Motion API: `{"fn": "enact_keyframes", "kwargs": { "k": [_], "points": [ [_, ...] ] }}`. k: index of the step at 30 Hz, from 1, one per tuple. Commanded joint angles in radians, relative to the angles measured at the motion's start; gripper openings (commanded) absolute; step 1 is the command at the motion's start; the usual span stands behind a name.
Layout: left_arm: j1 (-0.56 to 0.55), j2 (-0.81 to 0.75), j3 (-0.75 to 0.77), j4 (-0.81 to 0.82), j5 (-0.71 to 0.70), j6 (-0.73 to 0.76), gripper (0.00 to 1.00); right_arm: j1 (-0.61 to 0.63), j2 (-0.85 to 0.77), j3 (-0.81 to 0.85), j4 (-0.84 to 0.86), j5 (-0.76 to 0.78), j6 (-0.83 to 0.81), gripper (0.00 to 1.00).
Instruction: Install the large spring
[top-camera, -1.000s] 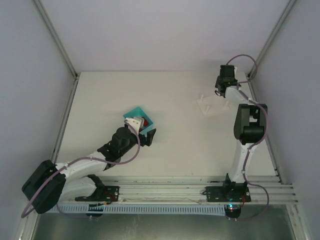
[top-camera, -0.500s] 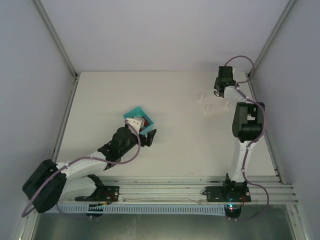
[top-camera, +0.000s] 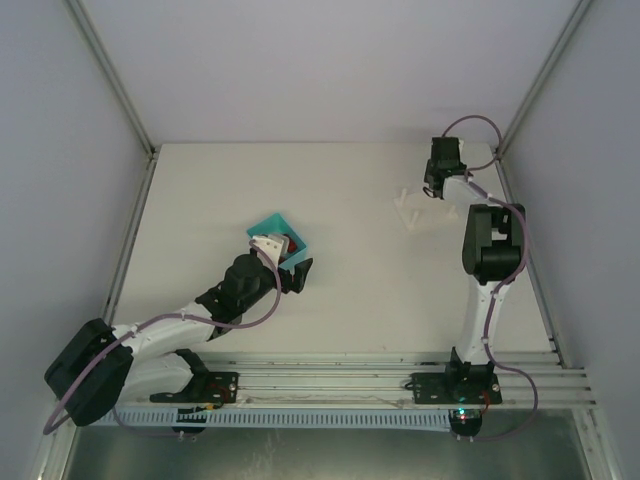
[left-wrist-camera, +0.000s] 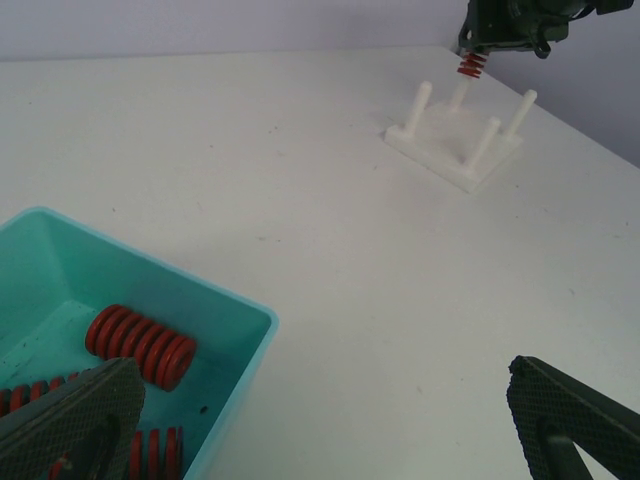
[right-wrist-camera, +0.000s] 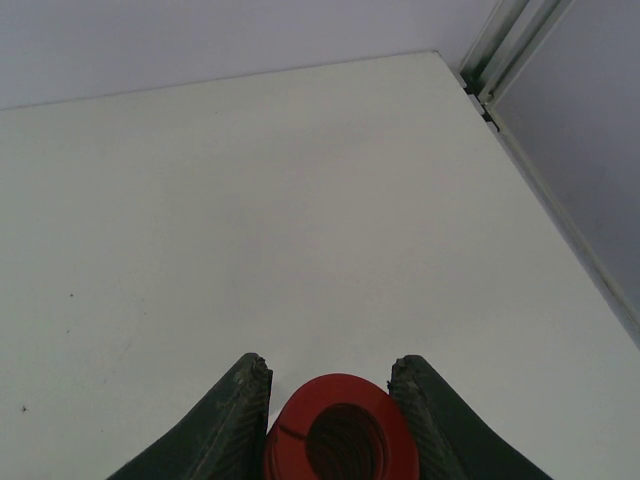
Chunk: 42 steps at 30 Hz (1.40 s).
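My left gripper moves outward next, turning, and lowers onto the red spring along the bin's side (top-camera: 291, 243) (left-wrist-camera: 140, 345), since the spring lies below and outward of it.
My right gripper (right-wrist-camera: 330, 375) is shut on a large red spring (right-wrist-camera: 338, 432), held end-on between its fingers. In the left wrist view that spring (left-wrist-camera: 470, 65) hangs just above the far post of the white peg stand (left-wrist-camera: 455, 135). In the top view the right gripper (top-camera: 437, 180) sits over the stand (top-camera: 418, 209) at the back right. My left gripper (left-wrist-camera: 330, 420) is open and empty beside the teal bin (left-wrist-camera: 225, 345), which holds more red springs (left-wrist-camera: 140, 345). The bin (top-camera: 270, 226) lies left of centre in the top view.
The enclosure's metal frame post (right-wrist-camera: 500, 50) and right wall stand close behind the right gripper. The table's right edge (left-wrist-camera: 590, 140) runs just past the peg stand. Bare white table (top-camera: 360, 280) lies between the bin and the stand.
My right gripper has moved a little left and toward the peg stand with the spring in it. The left arm has not moved.
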Motion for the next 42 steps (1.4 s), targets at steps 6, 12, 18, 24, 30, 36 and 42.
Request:
{"fn": "enact_keyframes", "kwargs": {
  "k": [6,12,18,24,30,36,42],
  "points": [
    [-0.001,0.003,0.033,0.011,0.003,-0.005,0.99,0.017,-0.028,-0.023,0.043,0.032,-0.04,0.02],
    [-0.001,0.006,0.033,0.011,0.002,-0.003,0.99,0.021,-0.021,-0.047,0.038,0.047,-0.027,0.22],
    [-0.001,0.013,0.035,0.011,-0.002,0.001,0.99,0.02,-0.039,-0.069,0.049,0.038,-0.017,0.35],
    [-0.001,0.014,0.038,0.007,-0.013,0.006,0.99,0.02,-0.1,-0.075,0.022,0.033,-0.011,0.51],
    [-0.002,0.004,0.053,-0.033,-0.037,0.011,0.99,0.021,-0.238,-0.067,-0.126,-0.014,0.051,0.67],
    [0.0,-0.046,0.059,-0.07,-0.173,0.019,0.99,0.061,-0.462,-0.171,-0.312,-0.214,0.218,0.81],
    [0.056,-0.001,0.191,-0.282,-0.301,-0.167,0.99,0.226,-0.705,-0.381,-0.337,-0.295,0.25,0.96]
  ]
}}
